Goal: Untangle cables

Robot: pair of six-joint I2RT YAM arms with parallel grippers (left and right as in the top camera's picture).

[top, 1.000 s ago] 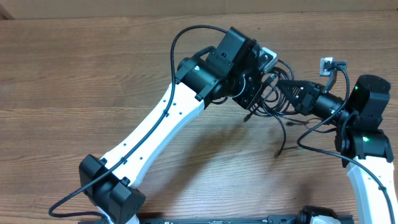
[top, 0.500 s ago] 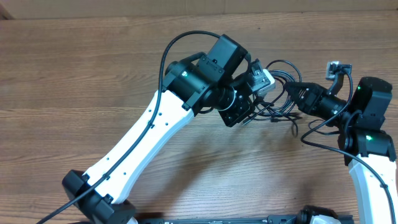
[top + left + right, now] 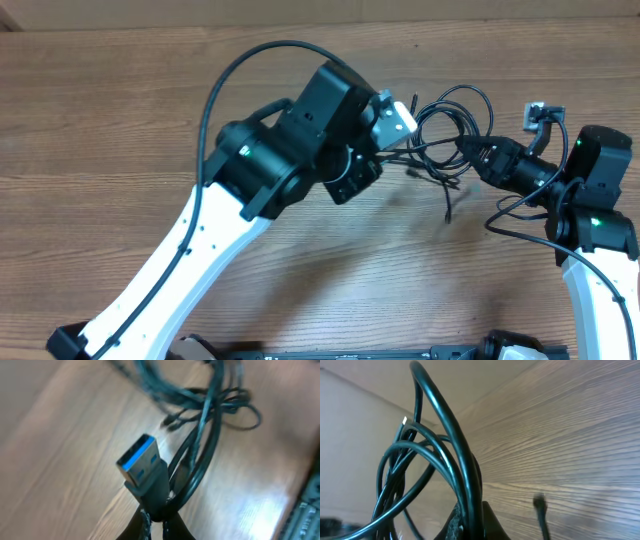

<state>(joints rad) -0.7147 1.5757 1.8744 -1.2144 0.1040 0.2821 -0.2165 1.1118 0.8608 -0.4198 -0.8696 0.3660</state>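
My left gripper moves to the left in the overhead view next, away from the tangle, and the black USB plug (image 3: 145,472) will slip out of its closed fingers, since my right gripper holds the tangle back.
A tangle of thin black cables (image 3: 445,140) hangs in the air between my two grippers above the wooden table. My left gripper (image 3: 385,155) is shut on a black USB plug (image 3: 145,472) with a blue tongue; cable loops (image 3: 200,455) run past it. My right gripper (image 3: 472,155) is shut on a bunch of cable strands (image 3: 462,480), which arch up in loops in front of its camera. A loose plug end (image 3: 447,215) dangles below the tangle; it also shows in the right wrist view (image 3: 540,505).
The wooden table (image 3: 120,120) spreads to the left and front. A small silver connector (image 3: 540,108) sits on the right arm near its wrist. A cardboard edge (image 3: 300,10) runs along the far side.
My left gripper has pulled left and slightly to the front with the plug. The cable tangle has lifted and stretched out between the two grippers. The right gripper has barely moved.
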